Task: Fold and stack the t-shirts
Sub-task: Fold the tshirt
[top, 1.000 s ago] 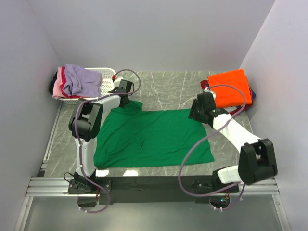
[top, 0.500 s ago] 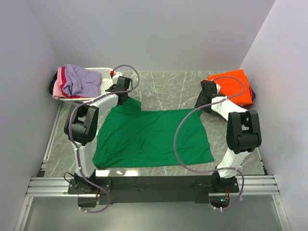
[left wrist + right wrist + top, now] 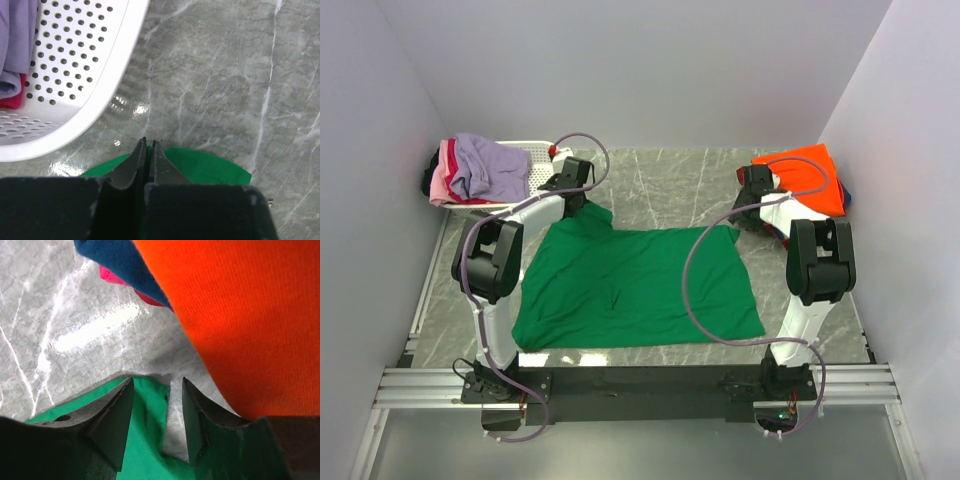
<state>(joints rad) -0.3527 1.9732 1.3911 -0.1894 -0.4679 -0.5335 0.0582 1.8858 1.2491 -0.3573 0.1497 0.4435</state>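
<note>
My left gripper should next bring the pinched far corner of the green t-shirt back over the green t-shirt's basket-side part (image 3: pixel 558 280) and let go of it there, because that part lies flat, back from my gripper.
A bright green t-shirt (image 3: pixel 635 285) lies spread flat in the middle of the table. My left gripper (image 3: pixel 580 203) is at its far left corner, shut on a pinch of the green cloth (image 3: pixel 210 167), which shows between the closed fingers (image 3: pixel 149 145). My right gripper (image 3: pixel 748 207) is at the far right corner, open, its fingers (image 3: pixel 157 385) straddling a raised fold of the green hem (image 3: pixel 147 440) without pressing it. Just beyond, a folded orange t-shirt (image 3: pixel 808 175) tops a stack, with a navy one (image 3: pixel 120 260) and a red one (image 3: pixel 112 279) beneath it.
A white slotted basket (image 3: pixel 538 155) stands at the back left, holding lavender (image 3: pixel 490 165) and pink (image 3: pixel 440 180) shirts; its rim (image 3: pixel 107 75) is close to my left fingers. Grey walls close in both sides. The arm bases sit on the near rail.
The right arm has swung back from over the shirt to its far right corner beside the orange stack, and its jaws have narrowed. The left gripper stayed shut on its corner, edging slightly farther back.
</note>
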